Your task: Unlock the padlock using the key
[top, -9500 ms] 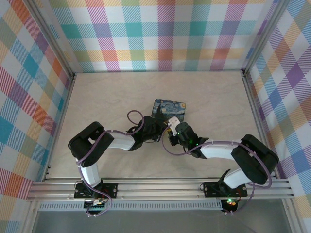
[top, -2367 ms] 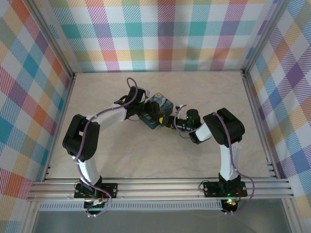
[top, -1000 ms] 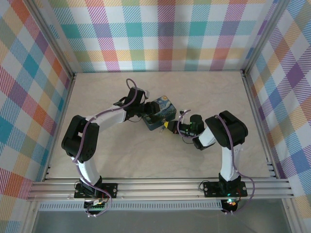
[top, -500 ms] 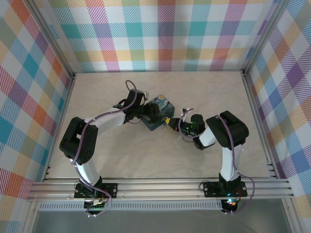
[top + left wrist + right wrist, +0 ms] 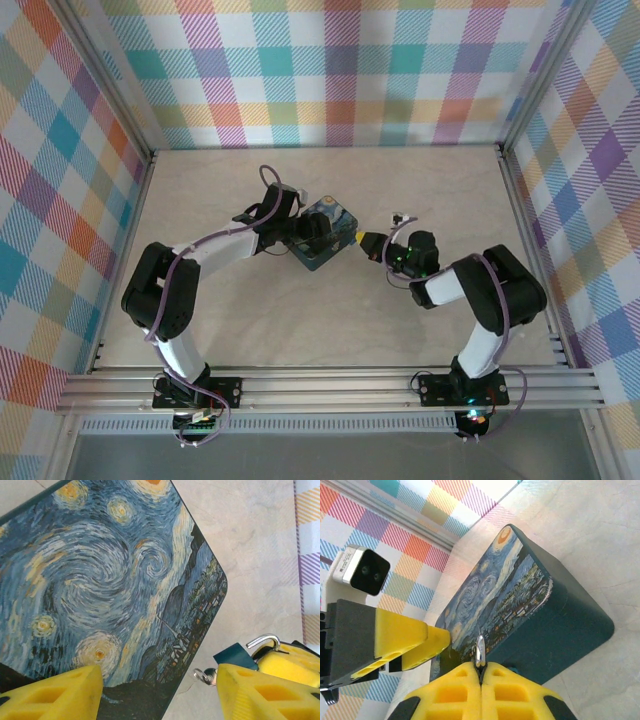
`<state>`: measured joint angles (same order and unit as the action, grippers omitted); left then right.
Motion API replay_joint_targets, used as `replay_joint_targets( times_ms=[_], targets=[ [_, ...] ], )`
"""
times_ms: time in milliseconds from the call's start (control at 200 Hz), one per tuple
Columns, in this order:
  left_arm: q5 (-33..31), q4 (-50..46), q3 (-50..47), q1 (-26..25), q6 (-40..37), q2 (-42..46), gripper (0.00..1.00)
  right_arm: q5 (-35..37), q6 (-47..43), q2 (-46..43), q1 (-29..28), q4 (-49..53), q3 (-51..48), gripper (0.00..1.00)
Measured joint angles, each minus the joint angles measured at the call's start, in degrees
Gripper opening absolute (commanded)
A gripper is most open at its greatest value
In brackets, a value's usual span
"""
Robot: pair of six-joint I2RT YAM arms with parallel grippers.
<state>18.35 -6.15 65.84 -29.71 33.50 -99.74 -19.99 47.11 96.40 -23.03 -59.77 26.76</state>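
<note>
My right gripper draws back next, lowers over the near marble tabletop and releases the padlock, as that part of the tabletop lies bare, away from the box (image 5: 110, 580).
The padlock (image 5: 234, 655) is a tiny blue body with a pale shackle (image 5: 263, 640) arching out of it, off the right corner of the starry-night box (image 5: 110, 580). My right gripper (image 5: 481, 666) is shut on the padlock, and a sliver of shiny metal pokes out between its yellow fingers (image 5: 287, 659). The key (image 5: 210, 677), a small silver head with a ring, sits just below the blue body, partly behind my left finger. I cannot tell whether it is in the lock. My left gripper (image 5: 157, 680) stands open over the box's near corner, holding nothing.
The starry-night box (image 5: 325, 242) lies mid-table between both grippers. My left gripper (image 5: 303, 232) hangs over it and my right gripper (image 5: 366, 240) meets its right edge. Checkered walls (image 5: 330, 70) enclose the marble tabletop (image 5: 450, 190), with free room behind and to both sides.
My right arm's elbow has swung in to the left and its gripper has shifted slightly up and right beside the box. The left arm has moved too, and its gripper has risen and opened.
</note>
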Motion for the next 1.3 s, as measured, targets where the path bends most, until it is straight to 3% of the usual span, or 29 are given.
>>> replay_joint_targets(
  times_ms=[160,290,440,640,885,1050,1155,1300],
  targets=[
    [-2.4,-5.7,0.1,-0.2,-0.4,5.1,0.76,-0.1,-9.0,-22.9,-1.1,30.3,1.6,0.00],
    [-4.4,-6.7,-2.6,-0.2,-0.4,11.8,0.77,-0.3,-13.2,-33.0,-3.5,46.4,3.0,0.00],
    [-6.4,-8.3,-6.2,-0.2,-0.3,17.8,0.77,-0.4,-14.0,-35.2,-6.4,60.0,2.2,0.00],
    [-8.9,-11.1,-9.9,-0.2,-0.3,22.4,0.81,-0.2,-13.4,-31.2,-8.6,67.0,-1.6,0.03],
    [-12.2,-14.2,-11.8,0.4,-0.4,27.2,0.83,1.2,-13.7,-25.6,-8.9,68.1,-1.0,0.37],
    [-14.0,-15.7,-12.3,2.3,-0.7,29.3,0.88,6.0,-16.2,-27.4,-8.4,70.2,3.2,0.52],
    [-15.6,-16.6,-13.4,4.3,-1.2,31.5,0.93,9.4,-18.5,-30.1,-6.0,72.2,6.4,0.62],
    [-19.2,-16.9,-15.9,8.7,-2.3,35.1,0.96,15.4,-23.3,-34.1,0.0,73.7,9.4,0.88]
  ],
)
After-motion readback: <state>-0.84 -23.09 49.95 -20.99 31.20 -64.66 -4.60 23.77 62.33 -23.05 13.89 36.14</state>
